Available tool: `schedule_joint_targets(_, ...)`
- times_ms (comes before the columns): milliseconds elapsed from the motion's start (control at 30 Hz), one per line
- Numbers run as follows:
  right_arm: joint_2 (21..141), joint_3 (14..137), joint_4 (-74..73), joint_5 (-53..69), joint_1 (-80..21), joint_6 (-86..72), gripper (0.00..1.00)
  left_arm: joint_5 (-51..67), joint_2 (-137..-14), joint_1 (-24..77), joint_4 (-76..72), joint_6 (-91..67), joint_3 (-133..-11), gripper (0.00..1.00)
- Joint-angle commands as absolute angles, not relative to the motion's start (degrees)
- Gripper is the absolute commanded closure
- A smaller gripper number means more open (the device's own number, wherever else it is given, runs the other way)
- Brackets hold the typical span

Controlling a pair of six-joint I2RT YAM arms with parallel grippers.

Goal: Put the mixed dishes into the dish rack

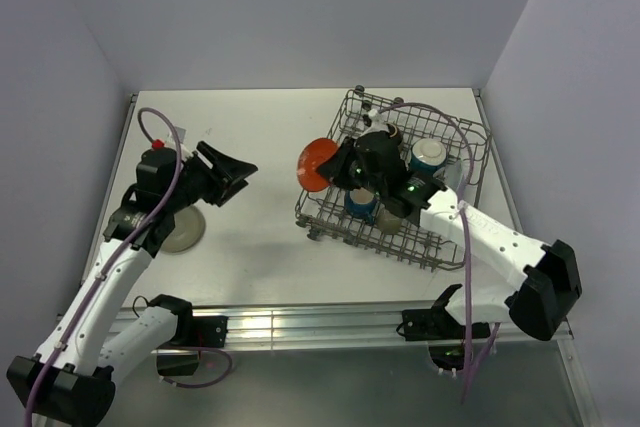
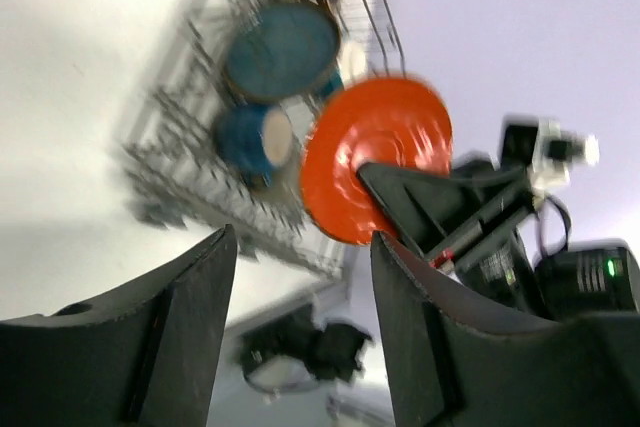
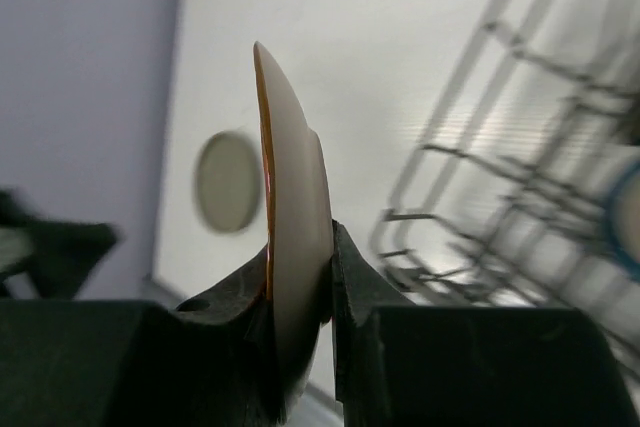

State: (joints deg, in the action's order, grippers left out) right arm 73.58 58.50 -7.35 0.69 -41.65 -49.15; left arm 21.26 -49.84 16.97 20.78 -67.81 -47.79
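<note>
My right gripper moves over the wires next, tilts down and lowers to release the red-orange plate (image 1: 316,162) beside the dark teal plate, since it hangs beside the rack.
My right gripper (image 1: 337,169) is shut on the rim of a red-orange plate (image 1: 316,162), which stands on edge in the air just off the left side of the dish rack (image 1: 400,245). The right wrist view has the plate (image 3: 295,197) edge-on, pinched between both pads of the gripper (image 3: 300,257). My left gripper (image 1: 232,173) hangs open and empty over the table, left of the plate and apart from it. In its own view the open left gripper (image 2: 303,247) faces the red-orange plate (image 2: 375,152). A grey-beige plate (image 1: 181,231) lies flat beneath the left arm.
Inside the rack are a dark teal plate (image 2: 282,50), a blue cup-like dish (image 2: 245,137) and a cream and teal bowl (image 1: 428,155). The grey-beige plate (image 3: 227,182) also shows on the white table in the right wrist view. Walls close in the table at the back and sides.
</note>
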Motion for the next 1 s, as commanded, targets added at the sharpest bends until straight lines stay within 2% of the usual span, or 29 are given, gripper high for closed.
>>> schedule_joint_targets(0,68.03,64.85,-22.47,-18.69,-40.69,-43.69,1.0,7.06,-49.83,17.05,33.1,-60.91,-55.09,0.38)
schedule_joint_targets(67,66.71,66.44,-30.1,-26.49,-40.26,-43.51,1.0,1.79,-50.18,17.05,35.67,-60.47,-56.59,0.38)
schedule_joint_targets(167,66.8,68.99,-38.29,-34.42,-38.59,-44.3,1.0,0.35,-51.59,17.05,38.05,-59.86,-57.39,0.4)
schedule_joint_targets(300,68.11,70.13,-42.97,-40.15,-36.74,-44.47,1.0,-2.72,-54.39,17.05,38.93,-58.8,-57.48,0.41)
schedule_joint_targets(600,78.2,74.35,-46.67,-44.03,-33.4,-42.89,1.0,-10.72,-61.08,16.96,45.35,-59.33,-58.36,0.44)
schedule_joint_targets(767,84.45,75.41,-44.91,-41.93,-31.21,-41.22,1.0,-14.23,-63.19,16.61,46.32,-59.94,-58.27,0.44)
schedule_joint_targets(967,89.91,76.29,-42.98,-41.13,-29.53,-39.73,1.0,-10.91,-67.31,12.14,45.62,-58.63,-56.78,0.52)
